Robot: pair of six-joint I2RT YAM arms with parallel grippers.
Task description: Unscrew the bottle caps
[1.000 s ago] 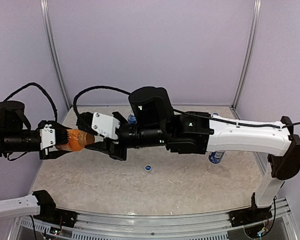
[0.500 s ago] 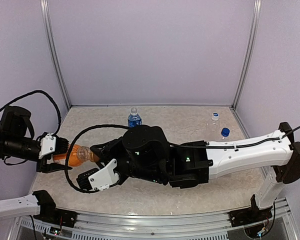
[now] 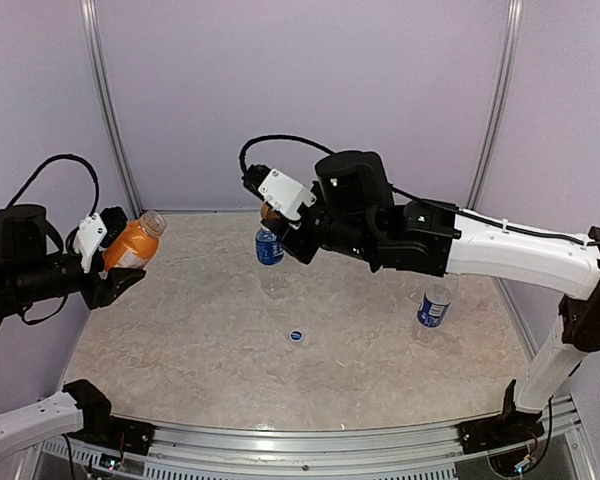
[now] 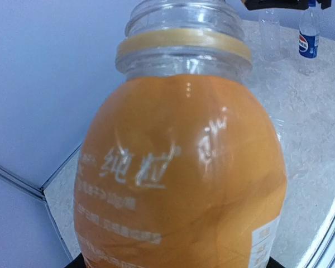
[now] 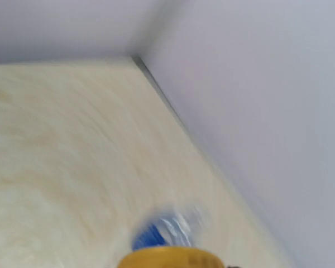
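The orange bottle's neck is open, so my right gripper must next tilt downward and lower toward the bare marble (image 3: 330, 323) beside the loose blue cap to release the orange cap (image 3: 269, 211).
My left gripper (image 3: 118, 262) is shut on the short orange bottle (image 3: 130, 246) and holds it in the air at the far left, tilted, with its neck open. The bottle fills the left wrist view (image 4: 178, 178), and its bare threaded neck (image 4: 184, 22) is at the top. My right gripper (image 3: 271, 213) is raised at the back middle and is shut on the orange cap (image 3: 269, 211). The cap shows at the bottom edge of the right wrist view (image 5: 170, 258). A blue-labelled bottle (image 3: 269, 246) stands just below that gripper, blurred in the right wrist view (image 5: 167, 230).
A second blue-labelled bottle (image 3: 433, 306) stands at the right, its top hidden by my right arm. A loose blue cap (image 3: 296, 336) lies on the marble table (image 3: 200, 340). The left wrist view shows a clear unlabelled bottle (image 4: 269, 34) beside a blue-labelled one (image 4: 309, 34).
The orange cap has come off the bottle. My right arm swung back to the middle with the cap. My left gripper moved the orange bottle and tilted it more upright.
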